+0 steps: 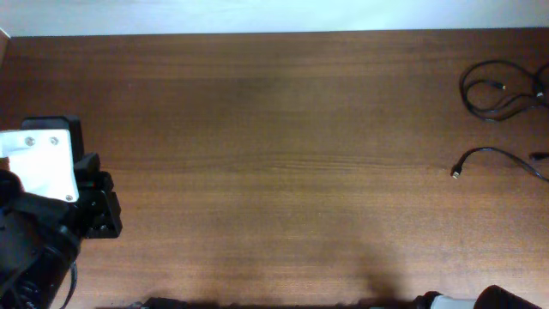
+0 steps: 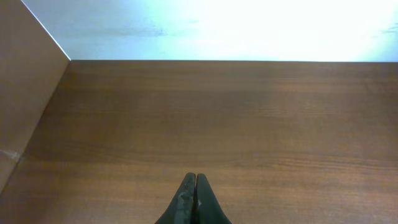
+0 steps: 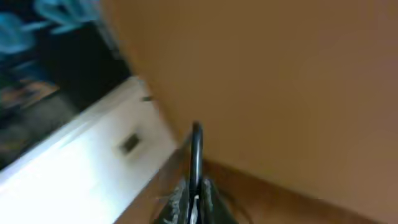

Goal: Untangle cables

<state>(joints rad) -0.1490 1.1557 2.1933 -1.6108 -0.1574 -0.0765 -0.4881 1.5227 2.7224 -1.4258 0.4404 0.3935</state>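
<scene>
The thin black cable is still held high above the table, so the robot's right gripper needs to come down toward the wood (image 3: 147, 208) beside the white ledge next and let go of the thin black cable.
Two cables lie at the far right of the table in the overhead view: a looped cable (image 1: 491, 93) near the back, and a separate strand (image 1: 497, 155) with a pale plug end in front of it. My left gripper (image 2: 195, 182) is shut and empty, high over bare wood, far from the cables; its arm (image 1: 51, 176) is at the table's left edge. My right gripper (image 3: 195, 194) is out of the overhead view. In the blurred right wrist view it is shut on a thin black cable (image 3: 196, 148) that sticks out past the fingertips.
The brown wooden table (image 1: 274, 172) runs to a pale wall at the back. A wooden side panel (image 2: 25, 93) stands at the left. The right arm base (image 1: 506, 300) is at the front right edge. The right wrist view shows a white ledge (image 3: 81, 162).
</scene>
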